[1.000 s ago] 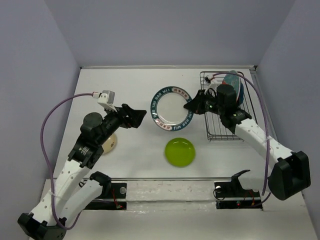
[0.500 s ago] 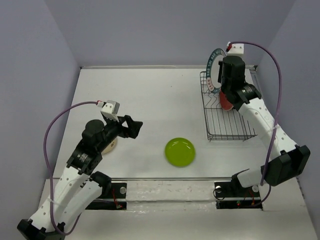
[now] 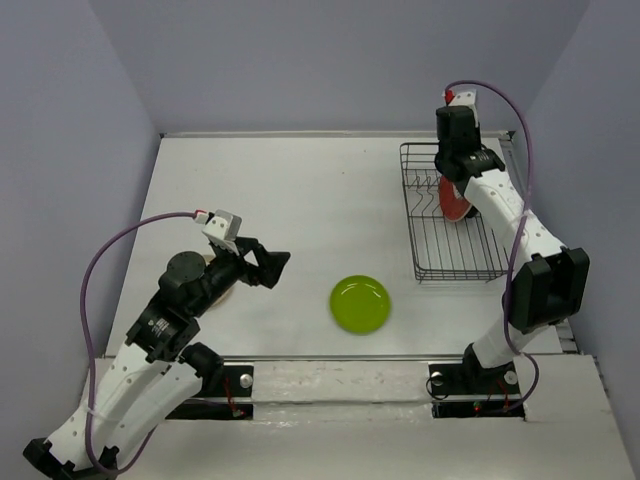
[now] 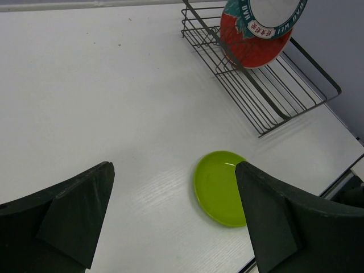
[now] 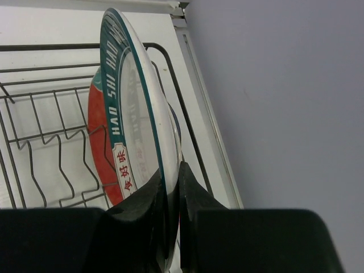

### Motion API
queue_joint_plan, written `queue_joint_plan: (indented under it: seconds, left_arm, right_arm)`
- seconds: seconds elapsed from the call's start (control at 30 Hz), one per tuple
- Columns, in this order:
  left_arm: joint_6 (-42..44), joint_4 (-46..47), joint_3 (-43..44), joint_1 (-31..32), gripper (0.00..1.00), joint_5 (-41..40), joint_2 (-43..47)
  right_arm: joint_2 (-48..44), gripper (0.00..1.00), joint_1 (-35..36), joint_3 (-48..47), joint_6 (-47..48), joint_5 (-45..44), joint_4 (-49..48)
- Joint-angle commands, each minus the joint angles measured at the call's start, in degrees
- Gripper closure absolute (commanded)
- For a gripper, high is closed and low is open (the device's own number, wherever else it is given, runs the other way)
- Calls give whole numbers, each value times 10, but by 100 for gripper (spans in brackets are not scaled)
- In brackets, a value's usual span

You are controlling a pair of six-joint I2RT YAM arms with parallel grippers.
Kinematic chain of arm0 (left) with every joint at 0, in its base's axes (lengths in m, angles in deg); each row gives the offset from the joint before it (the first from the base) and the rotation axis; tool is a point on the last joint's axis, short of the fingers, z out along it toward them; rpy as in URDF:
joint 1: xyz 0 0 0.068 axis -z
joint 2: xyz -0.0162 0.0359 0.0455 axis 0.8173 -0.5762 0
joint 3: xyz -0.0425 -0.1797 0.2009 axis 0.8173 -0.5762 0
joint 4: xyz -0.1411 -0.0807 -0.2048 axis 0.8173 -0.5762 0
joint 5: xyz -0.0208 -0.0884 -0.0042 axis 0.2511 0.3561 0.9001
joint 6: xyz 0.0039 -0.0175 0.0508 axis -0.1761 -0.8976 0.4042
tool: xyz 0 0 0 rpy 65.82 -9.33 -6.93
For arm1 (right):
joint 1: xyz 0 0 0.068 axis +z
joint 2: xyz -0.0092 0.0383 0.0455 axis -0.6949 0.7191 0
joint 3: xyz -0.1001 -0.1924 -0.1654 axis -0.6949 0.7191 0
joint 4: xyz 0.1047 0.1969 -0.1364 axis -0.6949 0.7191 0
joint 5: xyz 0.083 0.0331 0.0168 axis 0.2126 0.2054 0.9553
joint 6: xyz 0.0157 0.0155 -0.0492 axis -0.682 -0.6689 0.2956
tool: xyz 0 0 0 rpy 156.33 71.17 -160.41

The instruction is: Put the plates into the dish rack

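Observation:
The empty wires beside the red plate are below the patterned plate, so my right gripper will next move down to stand the patterned plate between them and let go of the patterned plate's rim.
My right gripper is shut on the rim of the white plate with the dark blue patterned rim. It holds the plate on edge over the far end of the black wire dish rack. The left wrist view shows that plate just above the red plate, which stands upright in the rack. The lime green plate lies flat on the table. My left gripper is open and empty, left of it. The orange and dark blue plates do not show.
Grey walls close in the table on the left, back and right. The right wall stands close behind the rack. A rail runs along the near table edge. A small beige plate is mostly hidden under my left arm.
My right gripper carried the white plate from over the middle of the table to over the rack's far end. My left arm drew back and turned toward the green plate.

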Motion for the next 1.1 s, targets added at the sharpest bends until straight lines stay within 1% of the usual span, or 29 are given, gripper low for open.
queue_joint_plan:
  seconds: [0.0, 0.33, 0.57, 0.67, 0.7, 0.77, 0.8, 0.87, 1.0, 1.07]
  left_arm:
    - [11, 13, -4, 5, 1, -8, 9]
    - [10, 11, -4, 2, 1, -7, -16]
    - [6, 10, -1, 0, 1, -5, -47]
    - [-15, 10, 1, -1, 1, 7, -62]
    - [-30, 8, 2, 0, 1, 32, -71]
    - [-56, 16, 0, 0, 1, 67, -77]
    - [-82, 28, -6, 1, 1, 80, -77]
    - [-106, 58, -30, 1, 1, 99, -82]
    - [-136, 85, -56, 2, 1, 115, -107]
    - [-147, 92, -64, 2, 1, 113, -113]
  right_arm:
    - [-9, 93, -21, -4, -29, 31, -13]
    - [17, 93, -32, 45, -83, 105, -11]
    - [11, 93, -32, 51, -80, 108, -18]
    - [-7, 93, -32, 43, -63, 132, -22]
    - [-16, 93, -32, 42, -61, 136, -23]
    - [-26, 93, -32, 43, -54, 119, -25]
    - [-35, 93, -32, 42, -51, 107, -29]
    - [-44, 93, -32, 36, -45, 104, -33]
    - [-60, 93, -32, 35, -44, 128, -36]
    - [-52, 93, -32, 44, -47, 132, -36]
